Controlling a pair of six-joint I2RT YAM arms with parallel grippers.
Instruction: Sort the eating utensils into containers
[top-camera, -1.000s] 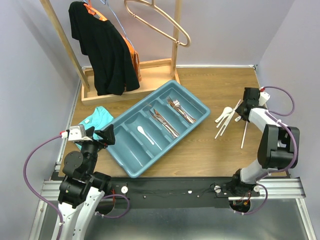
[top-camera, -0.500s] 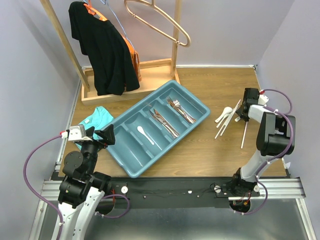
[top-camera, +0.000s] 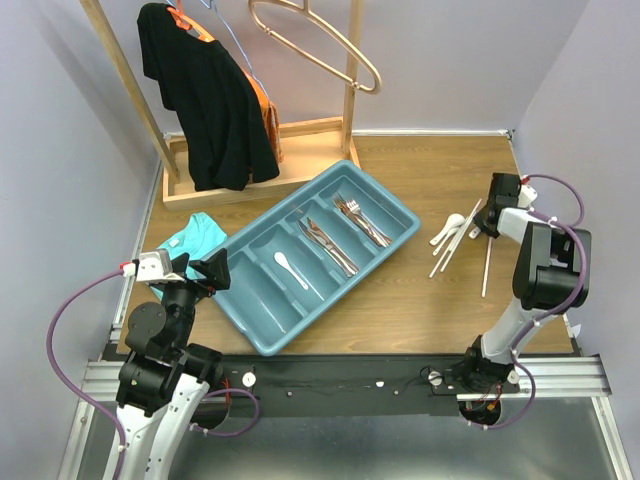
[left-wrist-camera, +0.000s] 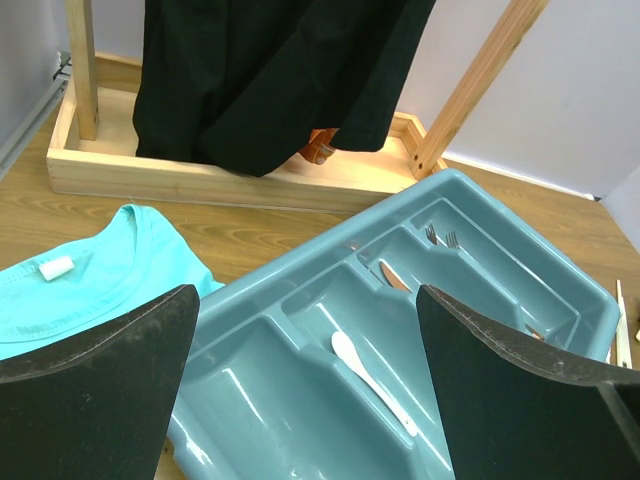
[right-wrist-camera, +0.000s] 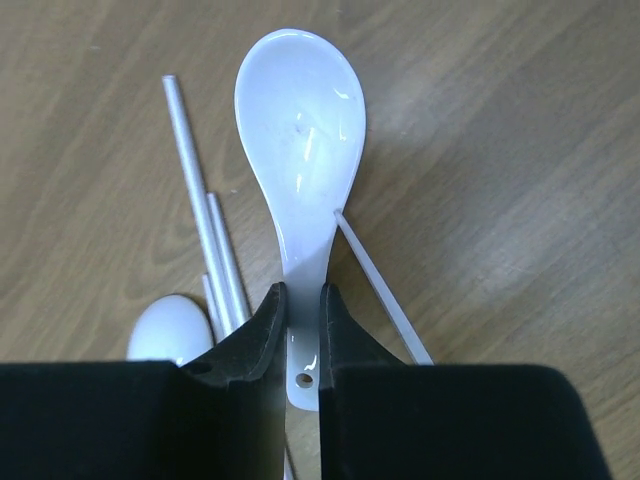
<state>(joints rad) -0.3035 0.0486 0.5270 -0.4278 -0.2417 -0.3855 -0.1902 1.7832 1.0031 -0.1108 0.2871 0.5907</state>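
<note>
My right gripper lifts the held spoon next, then lowers it over the white spoon in its tray section (top-camera: 290, 270).
The teal-blue cutlery tray (top-camera: 262, 335) lies diagonally mid-table; it also shows in the left wrist view (left-wrist-camera: 500, 225). It holds silver forks (top-camera: 360, 220), knives (top-camera: 327, 245) and one white spoon (top-camera: 288, 268) in separate compartments. My right gripper (top-camera: 488, 222) is at the right, shut on the handle of a white plastic spoon (right-wrist-camera: 300, 140) lying on the wood. Pale chopsticks (top-camera: 450, 245) and another white spoon (right-wrist-camera: 165, 330) lie beside it. My left gripper (top-camera: 205, 268) is open and empty, just left of the tray's near end.
A teal folded cloth (top-camera: 190, 238) lies left of the tray. A wooden rack (top-camera: 255, 170) with a black garment and large metal hangers (top-camera: 320, 45) stands at the back. A lone chopstick (top-camera: 487, 265) lies near the right arm.
My right gripper has shifted slightly and settled on the white spoon among the chopsticks. The left arm has not moved.
</note>
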